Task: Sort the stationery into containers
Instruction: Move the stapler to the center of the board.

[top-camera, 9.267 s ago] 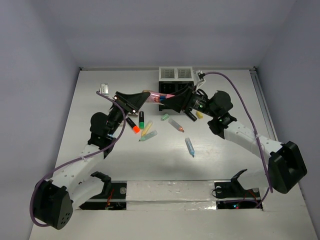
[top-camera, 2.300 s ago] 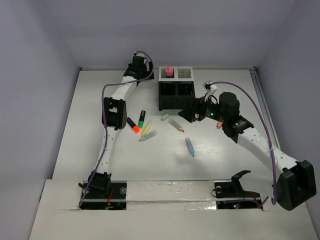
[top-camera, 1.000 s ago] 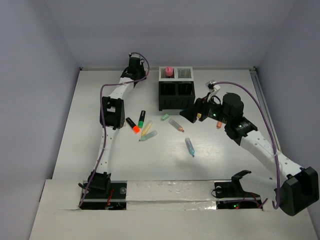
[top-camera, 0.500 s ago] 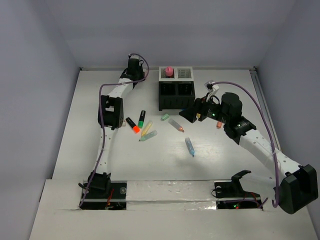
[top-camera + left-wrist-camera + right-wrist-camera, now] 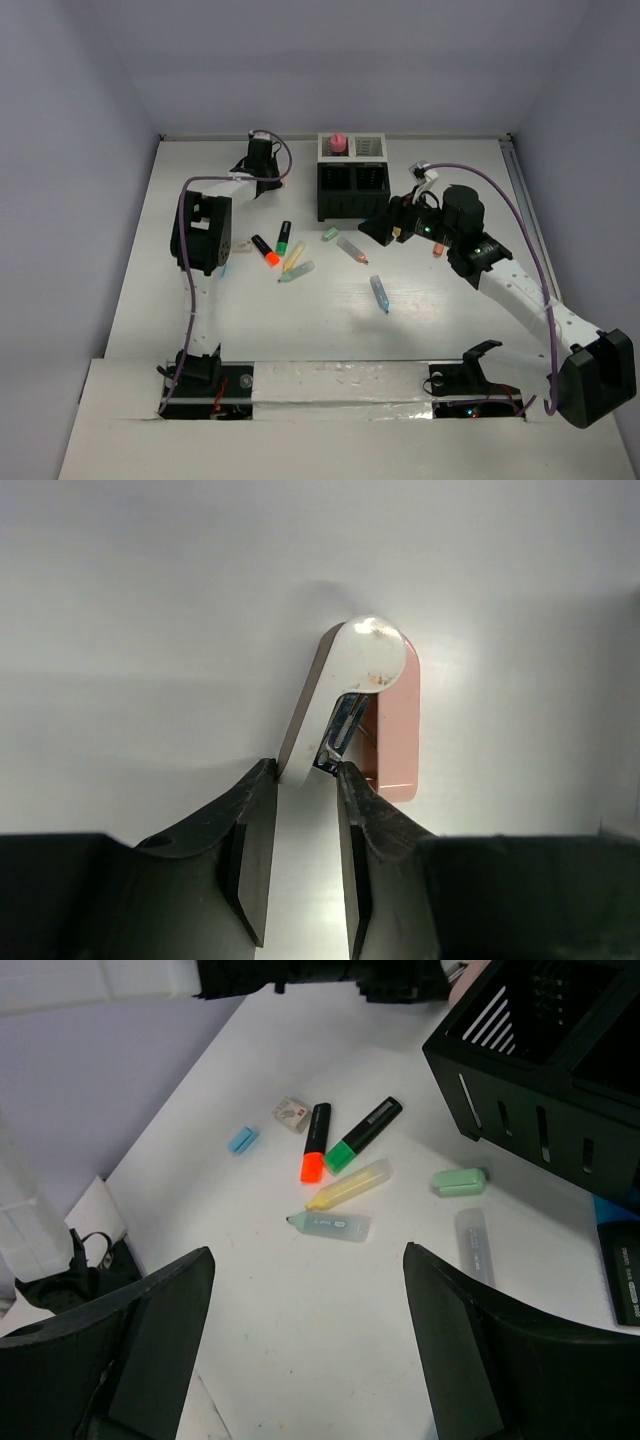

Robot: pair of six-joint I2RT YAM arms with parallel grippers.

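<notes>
My left gripper draws back toward the base next and releases the item on the bare tabletop by the green-tipped marker's black end (image 5: pixel 289 214).
The mesh organizer (image 5: pixel 350 190) stands at the back centre, with the pink tube (image 5: pixel 338 142) upright in its back-left white compartment. Pens lie in front of it: an orange-tipped black marker (image 5: pixel 315 1145), a green-tipped black marker (image 5: pixel 365 1132), a yellow pen (image 5: pixel 350 1182), a pale green-tipped pen (image 5: pixel 330 1224), a green cap (image 5: pixel 460 1180), a grey pen (image 5: pixel 475 1245) and a blue pen (image 5: pixel 380 293). My right gripper (image 5: pixel 308 1280) is wide open and empty above them. My left gripper (image 5: pixel 305 780), at the back left (image 5: pixel 262 165), is shut on a white and pink item (image 5: pixel 345 690).
A light blue cap (image 5: pixel 242 1140) and a small white square piece (image 5: pixel 292 1113) lie left of the markers. An orange piece (image 5: pixel 438 248) lies right of my right gripper. The organizer's black wall (image 5: pixel 540 1070) is close at the right gripper's upper right.
My left arm has swung: its elbow moved left and the gripper came a little nearer and lower at the back left. The right arm has moved lower and to the right.
</notes>
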